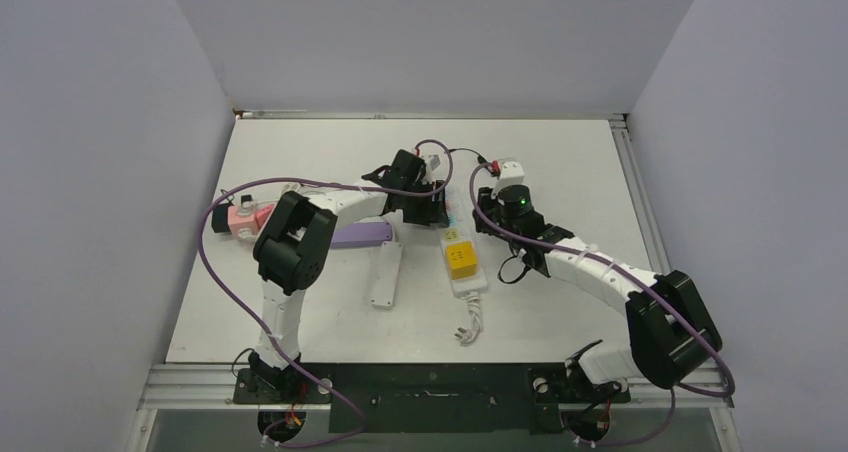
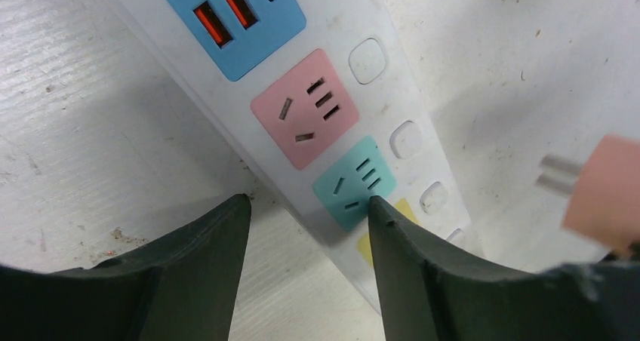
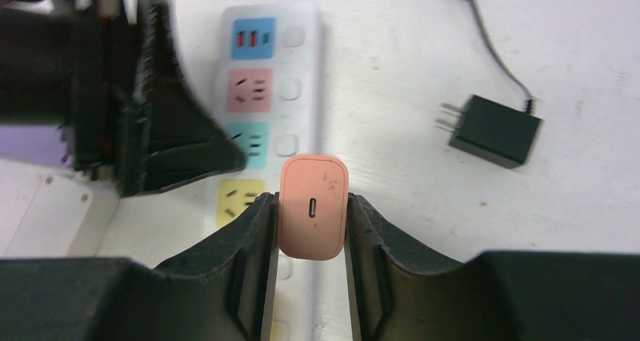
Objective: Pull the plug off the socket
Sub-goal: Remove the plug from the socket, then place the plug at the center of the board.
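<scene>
Next, my right gripper leaves the power strip, lowers to bare tabletop [image 3: 434, 194] beside the black adapter and releases the salmon-pink plug, as its prongs hang free.
A white power strip [image 3: 302, 62] with blue, pink, teal and yellow socket faces lies mid-table; it also shows in the top view [image 1: 466, 282]. My right gripper [image 3: 312, 199] is shut on a salmon-pink plug [image 3: 313, 179] and holds it above the strip, beside the teal socket [image 3: 255, 146]. In the left wrist view the plug [image 2: 607, 194] hangs free with its bare prongs [image 2: 557, 175] out of any socket. My left gripper [image 2: 308, 201] is open and empty. Its fingers straddle the strip's edge by the teal socket [image 2: 355, 179].
A black adapter [image 3: 490, 130] with a thin cable lies on the table to the right of the strip. A second white strip [image 1: 386, 272], a purple object [image 1: 360, 234] and a pink object [image 1: 245, 217] lie to the left.
</scene>
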Available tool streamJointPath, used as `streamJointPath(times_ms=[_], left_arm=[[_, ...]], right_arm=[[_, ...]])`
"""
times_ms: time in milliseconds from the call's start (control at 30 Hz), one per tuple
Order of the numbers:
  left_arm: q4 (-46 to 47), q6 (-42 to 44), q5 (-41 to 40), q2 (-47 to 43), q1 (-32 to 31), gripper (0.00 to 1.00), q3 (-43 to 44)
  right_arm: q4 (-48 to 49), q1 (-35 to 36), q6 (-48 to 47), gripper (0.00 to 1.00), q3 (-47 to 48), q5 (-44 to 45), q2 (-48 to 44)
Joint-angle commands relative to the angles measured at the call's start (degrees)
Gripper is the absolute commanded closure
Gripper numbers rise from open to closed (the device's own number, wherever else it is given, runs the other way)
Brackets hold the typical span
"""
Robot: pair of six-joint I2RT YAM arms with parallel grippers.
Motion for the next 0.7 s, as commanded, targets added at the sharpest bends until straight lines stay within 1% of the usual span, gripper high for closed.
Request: streamJointPath(times_ms=[0,100,200,267,433,567,667], left_arm=[[-6.19,5.71,-5.3,-0.93,-0.37,0.41,-1.24],[-4.97,6.11,-3.67,-5.67,-0.28,0.3,-1.62],[-3.88,6.07,-2.28,-9.7,-0.1,0.21,-2.41],[-3.64,5.65,-1.76,-11.62,0.11,0.18,-3.01],[-4.0,3.06,0.74,-13.71,0.34,0.16,-4.32],[-3.78,1.43,2.73,-13.79,0.34,0.16,-4.84],[-3.6,1.05,3.21,-13.49,0.34,0.16,-4.88]], right_arm=[[4.52,-6.78,4.2,0.95,-1.93,0.23,-2.65],[6.86,-12.22,6.64,0.94,-3.62,-5.12,-1.61],[8.71,-14.46,7.23,0.91,-4.04,-6.93,0.69],[9.99,-15.19,7.36,0.9,-4.09,-7.74,2.33],[14.74,-16.32,8.88,0.86,-4.95,-11.9,5.56],[16.06,-16.88,9.54,0.81,-5.14,-11.91,8.09],[16.48,-17.28,9.47,0.75,-5.62,-10.92,9.08]])
